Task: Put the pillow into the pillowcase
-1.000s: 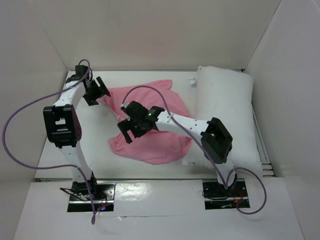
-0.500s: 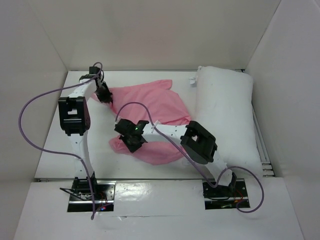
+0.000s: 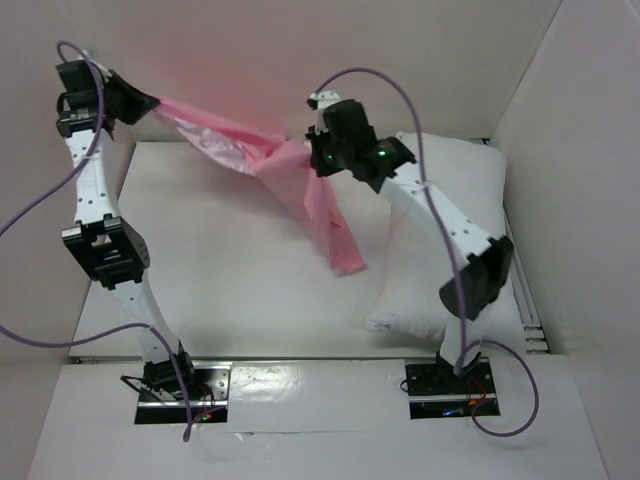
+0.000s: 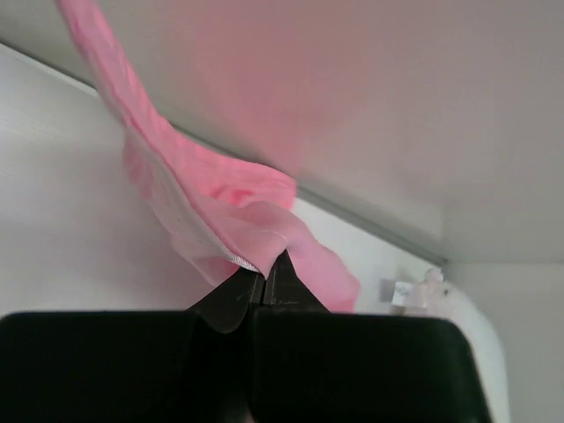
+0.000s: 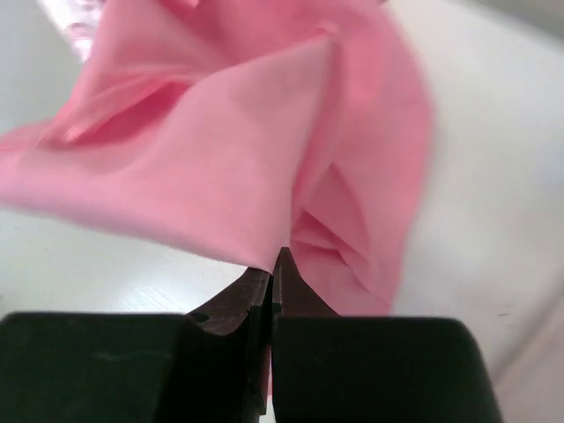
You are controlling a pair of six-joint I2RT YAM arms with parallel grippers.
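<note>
My left gripper will next lower back toward my base, to the table's bare far corner below it, and release the hem clear of the pillow.
The pink pillowcase (image 3: 250, 150) hangs in the air, stretched between both grippers, with a loose tail (image 3: 338, 245) drooping toward the table. High at the far left, my left gripper (image 3: 150, 102) is shut on one edge of the pillowcase (image 4: 220, 220), its jaws pressed together on the hem. My right gripper (image 3: 312, 160) is shut on another part of the pillowcase (image 5: 229, 176), raised over the table's far middle. The white pillow (image 3: 450, 230) lies along the right side of the table, partly behind the right arm.
White walls enclose the table (image 3: 200, 260) on the left, back and right. Purple cables loop from both arms. A small white tag (image 3: 385, 165) lies by the pillow's far corner. Both arm bases sit at the near edge.
Both grippers closed on the pillowcase and lifted it off the table. The left arm swung up to the far left, the right arm rose toward the back, and the cloth now hangs between them.
</note>
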